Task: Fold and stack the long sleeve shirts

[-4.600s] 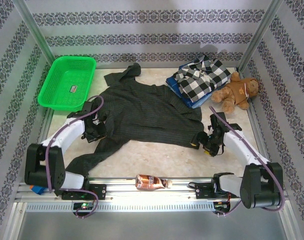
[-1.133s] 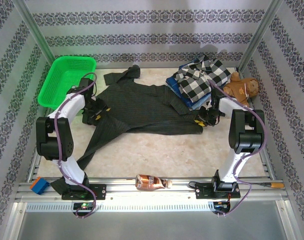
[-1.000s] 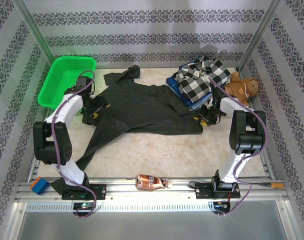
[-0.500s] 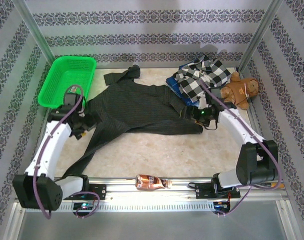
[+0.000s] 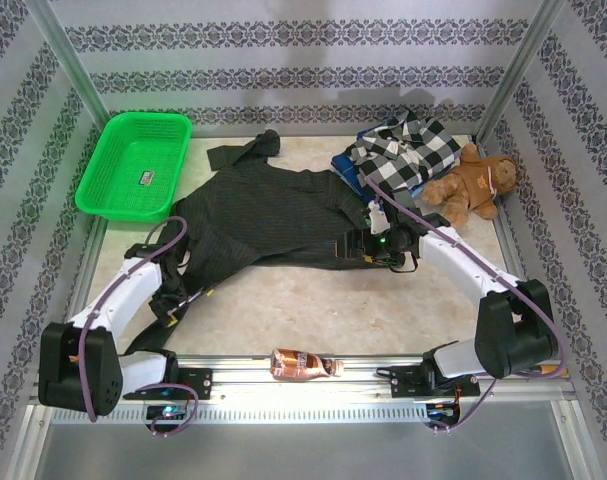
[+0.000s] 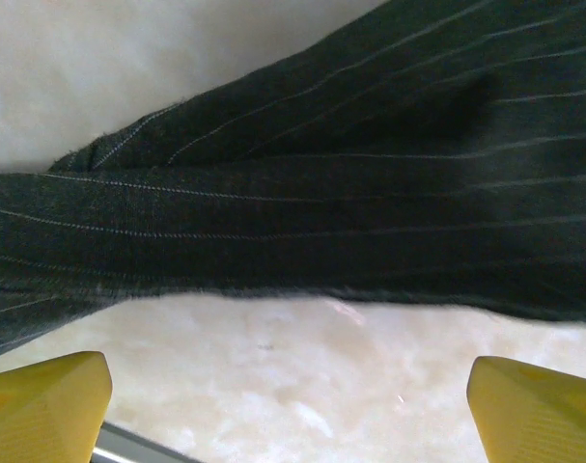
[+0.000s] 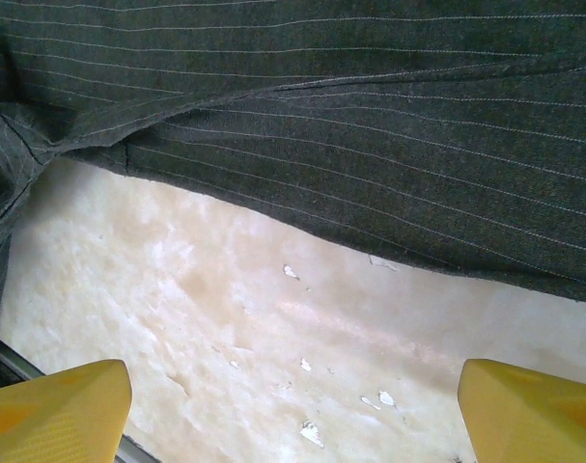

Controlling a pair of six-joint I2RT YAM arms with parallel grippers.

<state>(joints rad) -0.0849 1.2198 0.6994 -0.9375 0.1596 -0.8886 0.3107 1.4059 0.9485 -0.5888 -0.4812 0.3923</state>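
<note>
The cloth is below my left gripper, just beyond its open fingertips. My left gripper will move away from the bottle next and lower onto the trailing sleeve.
The dark charcoal pinstriped shirt lies spread across the middle of the table, one sleeve trailing toward the front left. A folded black-and-white checked shirt rests on a blue garment at the back right. My left gripper hovers open beside the trailing sleeve; in the left wrist view the gripper has bare table between its yellow fingertips, with the sleeve just beyond. My right gripper stands open at the shirt's front hem; seen from the right wrist, this gripper is over bare table in front of the hem.
A green basket sits at the back left. A brown teddy bear lies next to the folded stack at the back right. A brown bottle lies on the front rail between the arm bases. Metal frame posts stand at the back corners.
Both grippers have opened wide and pulled away from the charcoal shirt's sides. The left came toward the front beside the sleeve; the right swung left to the front hem.
</note>
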